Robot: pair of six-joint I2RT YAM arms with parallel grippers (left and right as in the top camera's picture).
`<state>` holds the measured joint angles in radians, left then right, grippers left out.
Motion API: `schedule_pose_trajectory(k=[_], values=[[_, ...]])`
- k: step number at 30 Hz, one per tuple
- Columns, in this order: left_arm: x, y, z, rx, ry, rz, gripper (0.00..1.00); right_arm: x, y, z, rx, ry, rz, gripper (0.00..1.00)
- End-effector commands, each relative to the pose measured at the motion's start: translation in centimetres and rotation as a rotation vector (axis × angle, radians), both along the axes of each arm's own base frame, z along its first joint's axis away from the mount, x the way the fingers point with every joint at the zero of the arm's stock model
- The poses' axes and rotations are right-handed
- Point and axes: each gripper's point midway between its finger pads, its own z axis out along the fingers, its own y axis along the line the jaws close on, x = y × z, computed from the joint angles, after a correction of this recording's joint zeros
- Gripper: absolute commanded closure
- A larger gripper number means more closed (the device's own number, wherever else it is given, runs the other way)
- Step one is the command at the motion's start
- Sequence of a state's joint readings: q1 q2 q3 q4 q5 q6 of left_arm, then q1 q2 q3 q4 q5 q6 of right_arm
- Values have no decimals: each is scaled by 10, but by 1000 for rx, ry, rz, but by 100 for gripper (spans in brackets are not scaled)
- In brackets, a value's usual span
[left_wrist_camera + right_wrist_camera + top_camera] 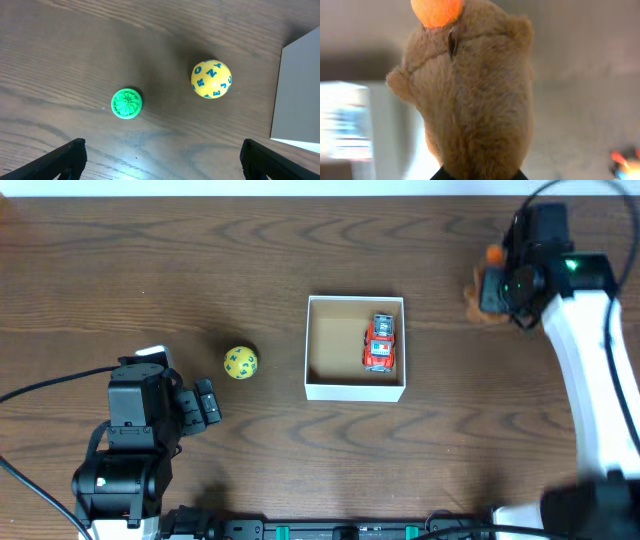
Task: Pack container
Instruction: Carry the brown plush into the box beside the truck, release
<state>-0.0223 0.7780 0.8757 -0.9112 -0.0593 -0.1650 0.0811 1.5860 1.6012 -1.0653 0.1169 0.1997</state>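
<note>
The plush toy goes left in the overhead view next, then down into the container's bare side point(337, 343), where my right gripper releases it, as the car leaves room.
The container point(355, 391), a square white box with a tan inside, stands mid-table and holds a red toy car point(380, 343) at its right side. Its white wall shows in the left wrist view point(300, 95). A yellow ball with blue letters point(240, 363) point(211, 79) lies left of it. A green ridged round toy point(126, 103) lies near the ball and is hidden under my left arm in the overhead view. My left gripper point(205, 405) point(162, 160) is open and empty, short of both toys. My right gripper point(500, 285) point(480, 175) is shut on a tan plush toy point(472, 302) point(475, 100) with an orange part, at the far right.
The dark wooden table point(150, 270) runs under everything. The white right arm point(590, 380) reaches along the right edge. A black rail with cables point(330, 530) lies along the front edge.
</note>
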Motion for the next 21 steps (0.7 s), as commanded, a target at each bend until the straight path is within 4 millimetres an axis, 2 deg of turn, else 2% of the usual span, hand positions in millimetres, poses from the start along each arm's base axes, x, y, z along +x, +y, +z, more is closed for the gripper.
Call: schedule_pose_trajectory(k=[1, 3, 6, 8, 11, 16, 21], values=[[1, 1, 7, -6, -18, 17, 2, -8, 57, 43, 121, -139, 29, 91], [1, 1, 7, -6, -18, 16, 2, -11, 89, 47, 168, -157, 60, 91], [1, 1, 7, -6, -18, 16, 2, -17, 136, 40, 218, -142, 100, 92], [1, 1, 7, -6, -18, 16, 2, -21, 170, 27, 250, -111, 123, 92], [1, 1, 7, -6, -18, 16, 2, -26, 206, 1, 274, -47, 123, 92], [1, 1, 7, -6, -18, 16, 2, -30, 235, -55, 237, 72, 76, 93], [1, 1, 7, -6, -18, 16, 2, -29, 241, -95, 193, 152, 49, 94]])
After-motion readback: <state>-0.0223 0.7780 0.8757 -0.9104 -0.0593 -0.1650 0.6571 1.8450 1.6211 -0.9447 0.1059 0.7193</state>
